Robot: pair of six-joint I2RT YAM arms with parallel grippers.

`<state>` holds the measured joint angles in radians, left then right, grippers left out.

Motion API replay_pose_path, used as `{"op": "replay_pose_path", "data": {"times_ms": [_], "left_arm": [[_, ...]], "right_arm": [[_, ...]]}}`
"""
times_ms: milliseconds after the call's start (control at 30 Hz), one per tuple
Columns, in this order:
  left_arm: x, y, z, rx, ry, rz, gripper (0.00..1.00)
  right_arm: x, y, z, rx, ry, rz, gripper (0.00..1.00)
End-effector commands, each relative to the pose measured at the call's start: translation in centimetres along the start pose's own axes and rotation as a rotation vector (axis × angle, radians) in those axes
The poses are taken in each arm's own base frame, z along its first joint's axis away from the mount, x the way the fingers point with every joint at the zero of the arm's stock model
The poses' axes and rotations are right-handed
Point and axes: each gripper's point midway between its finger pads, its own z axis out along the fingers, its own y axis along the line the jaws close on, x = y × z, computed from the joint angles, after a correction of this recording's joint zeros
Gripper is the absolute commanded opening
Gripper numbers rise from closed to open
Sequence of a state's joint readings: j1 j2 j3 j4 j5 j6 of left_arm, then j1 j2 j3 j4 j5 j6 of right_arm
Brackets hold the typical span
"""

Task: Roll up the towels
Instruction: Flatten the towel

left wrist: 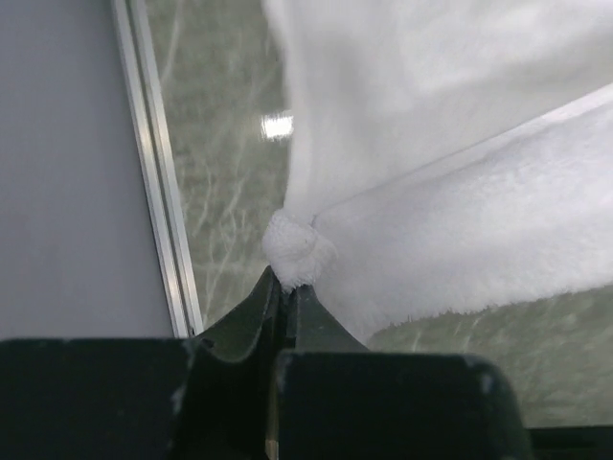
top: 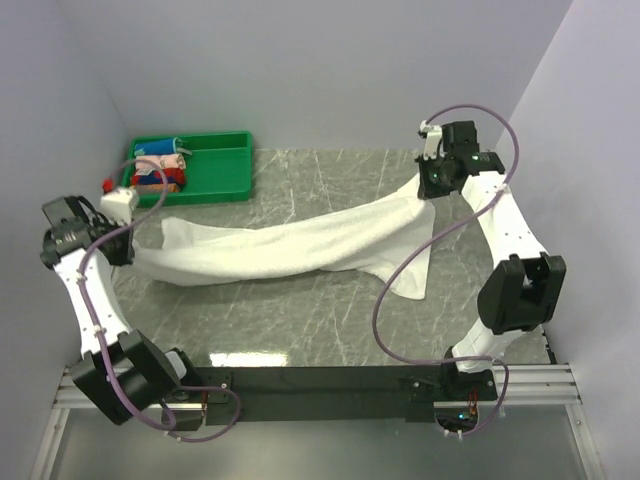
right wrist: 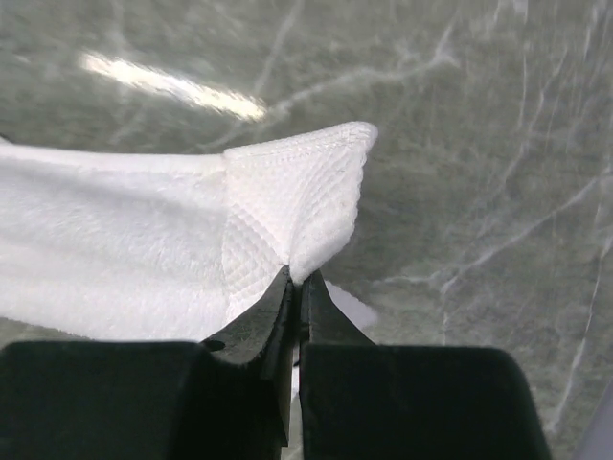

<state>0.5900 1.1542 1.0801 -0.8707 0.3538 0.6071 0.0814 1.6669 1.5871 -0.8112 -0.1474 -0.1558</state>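
The robot will next lift its left gripper high, then carry the towel's corner outward and down beside the green tray's near edge, because the towel sags folded between the two grippers.
One large white terry towel (top: 300,245) hangs stretched between my two grippers above the marble table, sagging in the middle, with a loose end drooping at the right (top: 415,270). My left gripper (top: 128,240) is shut on the towel's left corner, which shows as a bunched knob in the left wrist view (left wrist: 297,251). My right gripper (top: 432,188) is shut on the right corner, which folds up above the jaws in the right wrist view (right wrist: 306,206).
A green tray (top: 225,170) at the back left holds small rolled red, blue and pink cloths (top: 160,172). Walls stand close on the left, back and right. A metal rail (left wrist: 158,172) runs along the table's left edge.
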Motion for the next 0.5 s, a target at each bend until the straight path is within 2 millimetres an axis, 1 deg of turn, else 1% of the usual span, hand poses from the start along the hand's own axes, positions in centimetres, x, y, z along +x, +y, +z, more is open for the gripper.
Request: {"op": "replay_pose_path", "data": {"times_ms": [0,33,67,100,133,167,267,300,333,367,400,433,467], "left_arm": [[-7.4,0.9,-3.0,0.028,-0.204,-0.029,0.0],[-8.7,1.2,-3.4,0.029,-0.232,-0.042,0.0],[-10.0,1.5,-3.4,0.05,-0.254,-0.062,0.0],[-12.6,2.3,-5.2,0.029,-0.313,-0.055,0.0],[-13.6,2.6,-5.3,0.041,-0.324,-0.09,0.0],[-15.9,2.8,-7.1,0.036,-0.382,-0.088,0.0],[-17.9,2.8,-8.9,0.04,-0.432,-0.075,0.0],[-18.7,2.9,-10.1,0.027,-0.46,-0.066,0.0],[-19.0,2.8,-11.0,0.009,-0.482,-0.057,0.0],[-19.0,2.6,-11.6,-0.002,-0.491,-0.049,0.0],[-18.6,2.7,-11.6,-0.019,-0.485,-0.052,0.0],[-18.4,2.7,-12.1,-0.044,-0.491,-0.054,0.0],[-18.3,2.4,-13.5,-0.083,-0.521,-0.041,0.0]], "right_arm": [[-6.2,1.2,-6.6,-0.067,-0.248,-0.059,0.0],[-7.1,1.4,-7.7,-0.076,-0.28,-0.065,0.0],[-7.8,1.4,-8.6,-0.077,-0.304,-0.072,0.0],[-9.0,1.3,-10.5,-0.065,-0.353,-0.087,0.0],[-9.4,1.4,-11.4,-0.064,-0.378,-0.098,0.0],[-10.0,1.2,-13.1,-0.048,-0.43,-0.116,0.0],[-10.4,1.0,-15.8,-0.014,-0.497,-0.143,0.0],[-10.3,0.9,-17.6,0.003,-0.529,-0.152,0.0],[-10.2,1.0,-18.5,0.014,-0.547,-0.153,0.0],[-10.0,1.0,-19.3,0.026,-0.562,-0.154,0.0],[-9.3,1.2,-20.8,0.038,-0.591,-0.157,0.0],[-8.9,1.3,-21.5,0.043,-0.606,-0.157,0.0],[-8.0,1.4,-22.8,0.058,-0.629,-0.154,0.0]]}}
